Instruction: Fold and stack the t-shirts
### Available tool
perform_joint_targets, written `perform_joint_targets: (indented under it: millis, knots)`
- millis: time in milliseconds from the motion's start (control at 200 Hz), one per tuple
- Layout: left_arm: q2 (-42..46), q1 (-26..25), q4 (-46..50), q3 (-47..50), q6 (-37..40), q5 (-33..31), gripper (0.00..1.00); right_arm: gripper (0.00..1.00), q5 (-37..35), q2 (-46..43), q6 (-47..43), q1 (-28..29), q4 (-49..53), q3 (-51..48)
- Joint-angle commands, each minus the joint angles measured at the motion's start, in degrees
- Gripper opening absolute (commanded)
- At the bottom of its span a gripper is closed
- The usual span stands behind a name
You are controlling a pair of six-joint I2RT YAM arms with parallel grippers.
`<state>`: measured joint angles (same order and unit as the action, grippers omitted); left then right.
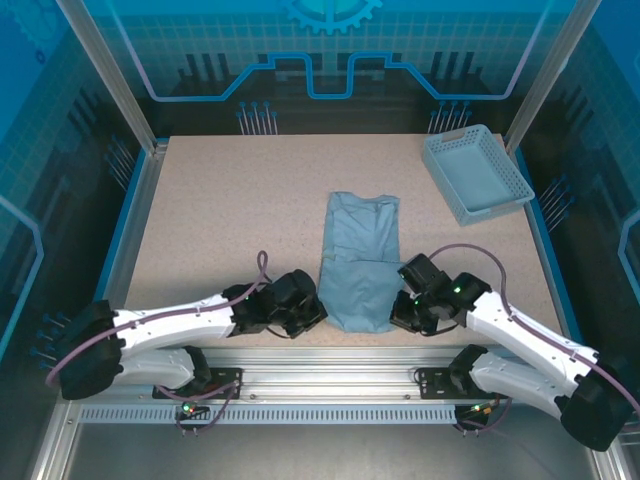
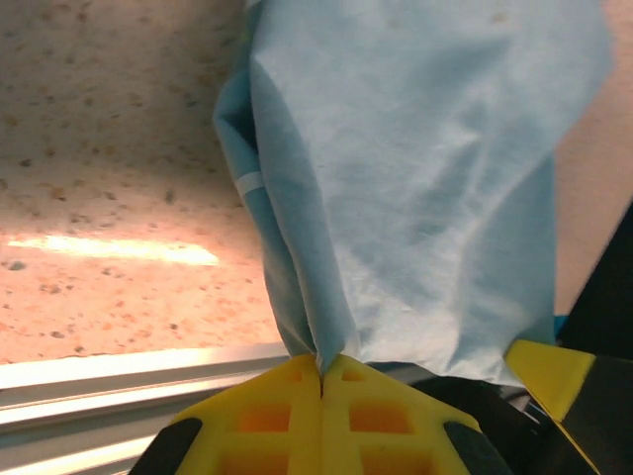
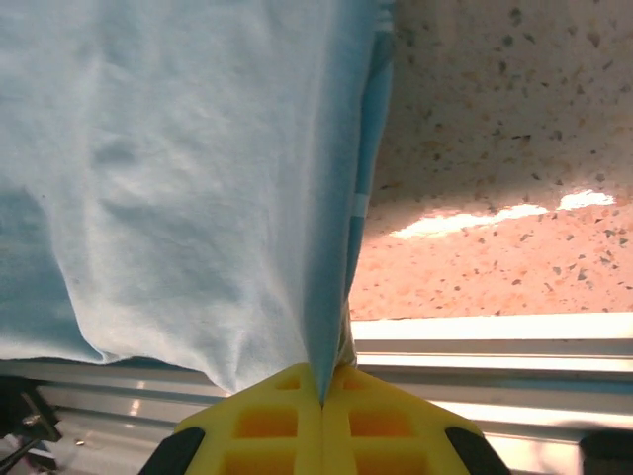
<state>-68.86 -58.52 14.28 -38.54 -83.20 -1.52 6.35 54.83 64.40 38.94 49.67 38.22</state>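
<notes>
The folded t-shirt still lies at full length, so the left gripper will lift its near corner, carry it outward onto the t-shirt's collar end and let it go.
One pale dusty-blue t-shirt lies lengthwise in the middle of the table, folded into a narrow strip with its collar end away from the arms. My left gripper is shut on the strip's near left corner; in the left wrist view the cloth runs pinched into the closed yellow jaws of the left gripper. My right gripper is shut on the near right corner, and in the right wrist view the fabric hangs from the closed jaws of the right gripper. No lettering shows.
A light blue plastic mesh basket stands at the back right of the speckled table. The metal rail of the table's near edge runs just below both grippers. Blue walls close in the sides.
</notes>
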Motion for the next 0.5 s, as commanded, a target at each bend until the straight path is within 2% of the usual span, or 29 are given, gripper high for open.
perform_joint_targets:
  millis: [0,235,495]
  knots:
    - [2.33,1.04,3.12,-5.13,3.96,-3.17,0.00,0.00,-1.17,1.27,-2.94,-1.18,6.57,6.87]
    - [-0.57,9.44,1.42,-11.74,6.15,-0.44,0.00,0.00,1.88,8.66,-7.84,-11.99,9.19,19.25]
    - [-10.15,19.46,0.49,-21.94,9.72,6.27,0.00,0.00,6.14,21.13,-11.48,-21.42,8.77,31.75]
